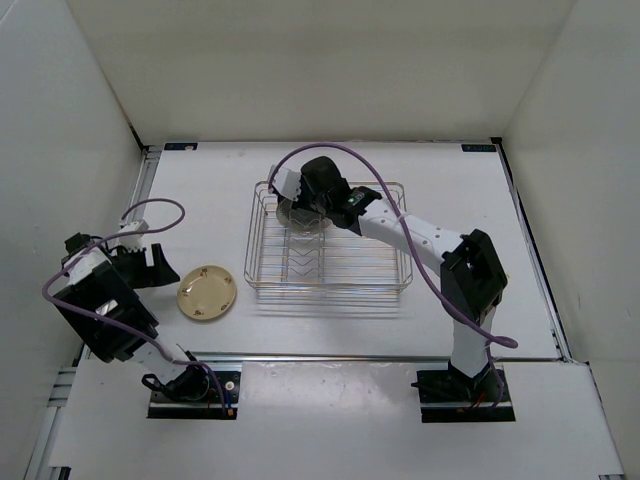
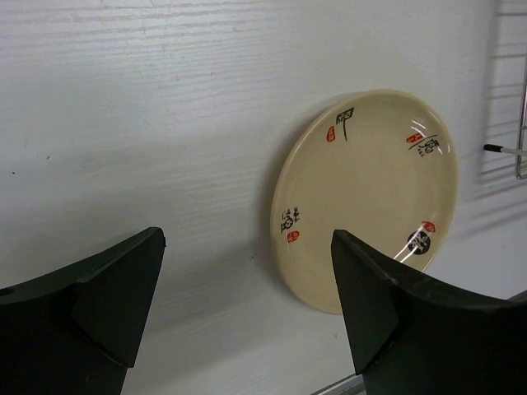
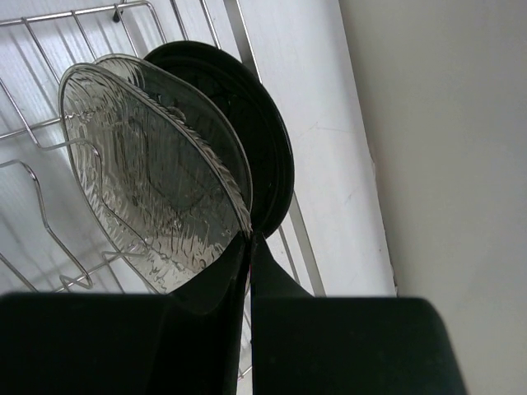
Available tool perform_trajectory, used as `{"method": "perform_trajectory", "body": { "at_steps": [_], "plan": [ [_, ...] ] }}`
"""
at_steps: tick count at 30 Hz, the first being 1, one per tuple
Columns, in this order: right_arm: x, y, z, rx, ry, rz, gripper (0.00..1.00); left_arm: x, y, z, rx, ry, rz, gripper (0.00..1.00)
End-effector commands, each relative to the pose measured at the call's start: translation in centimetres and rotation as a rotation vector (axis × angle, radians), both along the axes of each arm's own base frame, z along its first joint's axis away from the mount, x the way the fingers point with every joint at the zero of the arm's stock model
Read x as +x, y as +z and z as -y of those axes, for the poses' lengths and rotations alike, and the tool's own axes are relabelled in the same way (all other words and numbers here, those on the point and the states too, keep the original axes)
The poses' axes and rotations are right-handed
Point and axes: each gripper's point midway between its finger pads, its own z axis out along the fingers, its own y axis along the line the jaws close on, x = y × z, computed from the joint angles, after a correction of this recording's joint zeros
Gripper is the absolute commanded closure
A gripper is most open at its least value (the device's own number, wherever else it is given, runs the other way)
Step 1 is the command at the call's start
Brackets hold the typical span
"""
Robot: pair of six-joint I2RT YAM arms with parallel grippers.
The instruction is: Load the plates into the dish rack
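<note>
My left gripper will next go down with its open fingers on both sides of the cream plate's closest rim, which is below it and to its right in the top view.
The dish rack (image 1: 380, 262) is a silver wire basket in the middle of the table. My right gripper (image 3: 249, 240) reaches into its back left corner and is shut on the upper rim of a translucent ribbed plate (image 3: 140, 164), held upright among the wires. A glossy black plate (image 3: 268, 140) stands upright right behind it. From above, the right gripper (image 1: 303, 203) covers most of that plate (image 1: 298, 219). A cream plate (image 2: 370, 189) with red and black characters lies flat on the table (image 1: 207, 293). My left gripper (image 2: 247, 284) hovers open just left of it (image 1: 168, 264), holding nothing.
White walls close in the table on three sides. The rack's rim wire (image 2: 520, 123) shows at the right edge of the left wrist view. A metal rail (image 1: 330, 357) runs along the table's near edge, by the arm bases.
</note>
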Motion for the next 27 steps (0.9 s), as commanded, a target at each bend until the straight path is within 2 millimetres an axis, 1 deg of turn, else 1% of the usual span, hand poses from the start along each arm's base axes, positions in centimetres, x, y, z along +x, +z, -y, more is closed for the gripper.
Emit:
{"method": "perform_trajectory", "body": {
  "at_steps": [1,2,3,4,5,6,7,8,10,11,12,13,15,16,17,18,19,20,22,23,25,26,27],
  "plan": [
    [-0.7,3.7,-0.4,0.089,0.015,0.041,0.99,0.7,0.5,-0.9,0.025,-0.01,0.029,0.07],
    [-0.8,3.5,-0.3,0.082,0.015,0.035,0.99,0.7,0.4,-0.9,0.025,-0.01,0.029,0.07],
    [-0.9,3.5,-0.4,0.085,0.023,0.031,0.99,0.5,0.0,-0.6,0.017,-0.017,0.005,0.07],
    [-1.0,3.0,-0.3,0.084,0.018,0.02,0.99,0.4,-0.3,-0.5,0.013,-0.025,-0.001,0.07],
    [-1.0,3.0,-0.3,0.084,0.018,0.02,0.99,0.3,-0.3,-0.4,0.007,-0.025,-0.008,0.07],
    [-1.5,2.8,-0.7,0.081,0.036,0.009,0.99,0.5,-0.4,-0.5,0.016,-0.033,-0.014,0.07],
    [-1.6,2.4,-0.6,0.074,0.036,0.002,0.99,0.4,-0.4,0.0,0.009,-0.043,-0.022,0.07],
    [-1.7,2.8,-0.6,0.08,0.036,0.008,0.99,0.4,-0.7,0.0,0.001,-0.044,-0.029,0.08],
    [-1.9,1.9,-0.3,0.066,0.035,-0.005,0.99,0.6,-0.8,0.4,0.007,-0.07,-0.039,0.08],
    [-2.0,1.9,-0.5,0.069,0.044,-0.01,0.99,0.7,-0.8,0.2,0.007,-0.071,-0.039,0.08],
    [-2.4,2.4,-0.8,0.076,0.054,-0.004,0.99,0.7,-0.8,0.2,0.007,-0.071,-0.039,0.09],
    [-2.6,1.8,-0.6,0.062,0.053,-0.016,0.99,0.5,-1.2,0.6,0.001,-0.08,-0.06,0.09],
    [-2.6,1.8,-0.6,0.069,0.049,-0.021,0.99,0.6,-1.2,0.8,0.001,-0.089,-0.06,0.09],
    [-2.6,1.8,-0.6,0.069,0.049,-0.021,0.99,0.7,-1.4,1.1,-0.005,-0.099,-0.067,0.11],
    [-2.7,1.4,-0.5,0.062,0.048,-0.027,0.99,0.6,-1.5,1.0,0.003,-0.097,-0.074,0.11],
    [-2.7,1.8,-0.4,0.068,0.049,-0.021,0.99,0.7,-1.5,1.2,0.004,-0.106,-0.074,0.12],
    [-2.7,1.8,-0.4,0.069,0.049,-0.021,0.99,0.6,-1.8,1.3,-0.004,-0.107,-0.083,0.12],
    [-2.7,1.8,-0.4,0.069,0.049,-0.021,0.99,0.4,-2.1,1.5,-0.005,-0.122,-0.099,0.15],
    [-2.7,1.8,-0.4,0.069,0.049,-0.021,0.99,0.3,-2.4,1.6,-0.012,-0.123,-0.107,0.15],
    [-2.7,1.8,-0.4,0.069,0.049,-0.021,0.99,0.1,-2.6,2.0,-0.025,-0.132,-0.123,0.16],
    [-2.8,1.8,-0.5,0.072,0.056,-0.025,0.99,0.4,-2.5,1.8,-0.021,-0.141,-0.12,0.18],
    [-2.8,1.8,-0.5,0.072,0.056,-0.025,0.99,0.2,-2.8,2.3,-0.037,-0.151,-0.14,0.18],
    [-2.7,2.2,-0.6,0.078,0.057,-0.019,0.99,0.3,-2.6,2.2,-0.035,-0.158,-0.138,0.19]
  ]
}}
